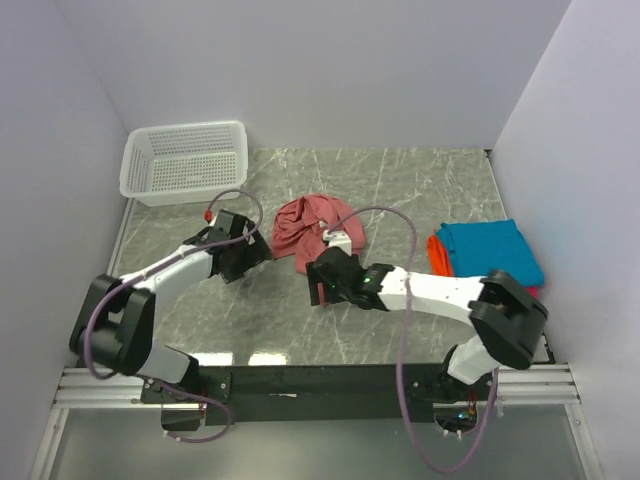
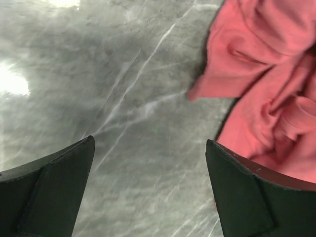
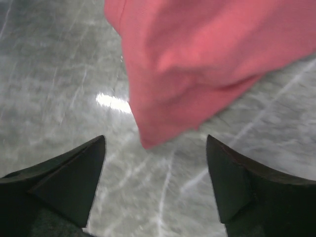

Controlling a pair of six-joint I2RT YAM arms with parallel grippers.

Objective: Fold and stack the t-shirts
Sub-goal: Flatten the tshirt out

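I should ease my left gripper down, outward and sideways onto the red shirt's hem corner (image 2: 197,92), which juts onto bare table to the gripper's right in the top view.
A dusty salmon-red t-shirt (image 1: 315,225) lies crumpled in the middle of the marble table. It also shows in the left wrist view (image 2: 266,84) and the right wrist view (image 3: 197,59). A folded teal-blue t-shirt (image 1: 490,248) lies on an orange one (image 1: 437,254) at the right, with a pink edge (image 1: 534,291) beneath. My left gripper (image 1: 262,243) is open and empty just left of the red shirt; in its wrist view (image 2: 150,143) bare table lies between the fingers. My right gripper (image 1: 318,278) is open and empty at the shirt's near edge, with the shirt's corner between its fingertips in its wrist view (image 3: 155,140).
A white plastic mesh basket (image 1: 185,160) stands at the back left corner. White walls close in the table on three sides. The black rail with the arm bases (image 1: 320,380) runs along the near edge.
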